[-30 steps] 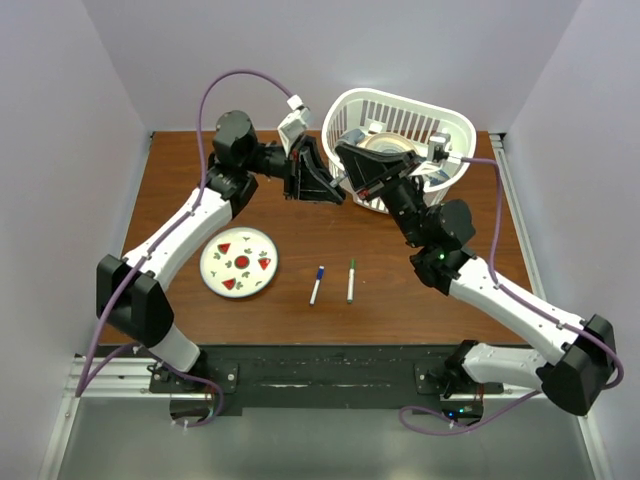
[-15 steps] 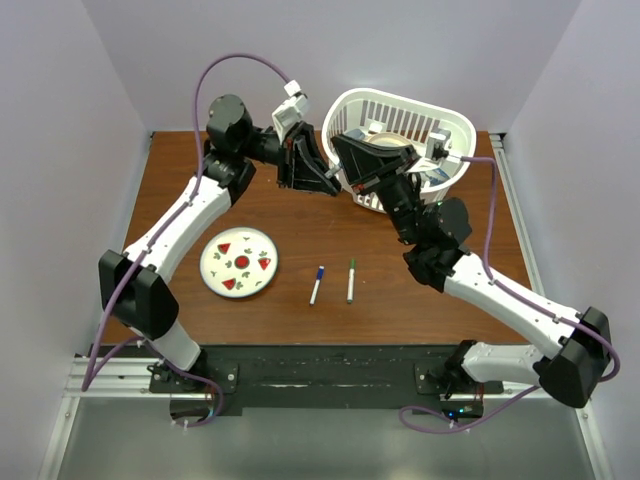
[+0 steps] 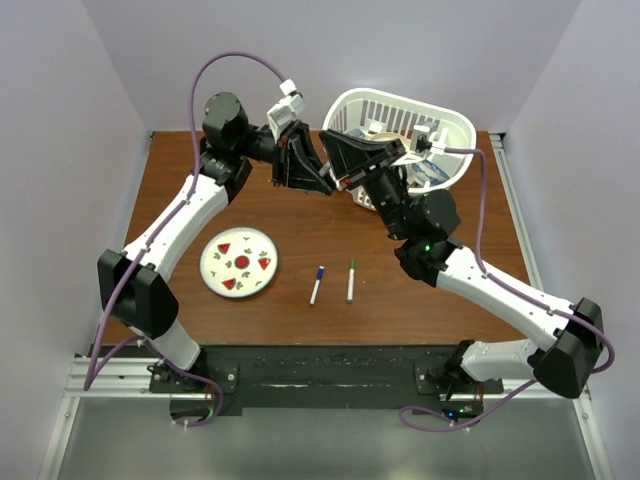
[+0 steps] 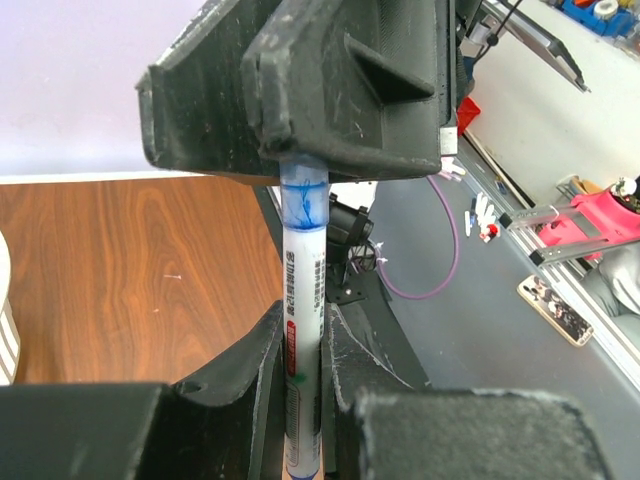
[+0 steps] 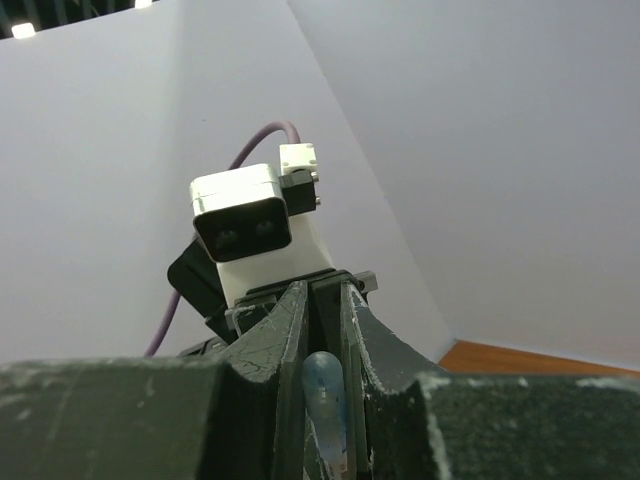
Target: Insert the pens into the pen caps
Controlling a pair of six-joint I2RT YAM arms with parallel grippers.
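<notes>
The bare gap between the plate and the lying pens is below and back of the capped pen, so my left gripper should move back and down to release it.
My left gripper [image 3: 303, 165] is shut on a white-barrelled pen [image 4: 302, 300], seen in the left wrist view standing up between its fingers. A translucent blue cap [image 4: 303, 196] sits on the pen's far end and runs into the jaws of my right gripper [image 3: 345, 163], which is shut on it. The same cap shows between the right fingers in the right wrist view [image 5: 326, 400]. The two grippers meet tip to tip above the back of the table. Two more pens lie on the table, one with a blue cap [image 3: 317, 284] and one with a green cap [image 3: 351, 280].
A white slotted basket [image 3: 455, 130] with items inside stands at the back right, just behind the right gripper. A white plate [image 3: 239, 262] with red fruit pictures lies at the front left, beside the two lying pens.
Both grippers, joined on the pen and cap, have shifted a little left and towards the back. The right arm has stretched after the left. The two pens on the table have not moved.
</notes>
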